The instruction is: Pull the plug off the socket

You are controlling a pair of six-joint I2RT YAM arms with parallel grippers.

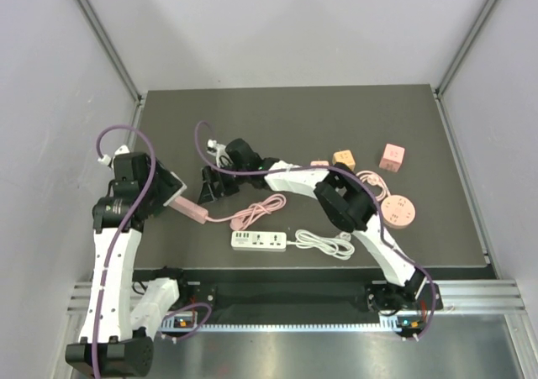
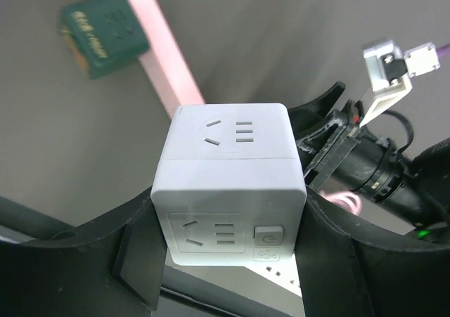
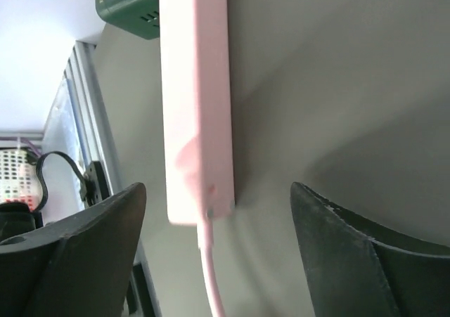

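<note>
My left gripper will go to the right in the top view and down, releasing the white cube socket (image 2: 228, 183) beside the coiled pink cable, since bare tabletop shows there.
A pink power strip (image 1: 192, 211) lies on the dark table, its pink cable (image 1: 256, 211) trailing right. In the left wrist view a green plug block (image 2: 102, 32) sits on the far end of the strip (image 2: 165, 57). My left gripper (image 2: 228, 218) is shut on a white cube socket (image 2: 228, 183) and holds it above the strip. My right gripper (image 3: 218, 197) is open, its fingers either side of the strip's cable end (image 3: 197, 99) without touching it. The green block (image 3: 130, 1) shows at the top of that view.
A white power strip (image 1: 259, 241) with a coiled white cable (image 1: 324, 243) lies near the front edge. A round pink socket (image 1: 399, 213), an orange cube (image 1: 343, 157) and a pink cube (image 1: 392, 156) stand at the right. The table's left rail (image 3: 84, 120) is close to the strip.
</note>
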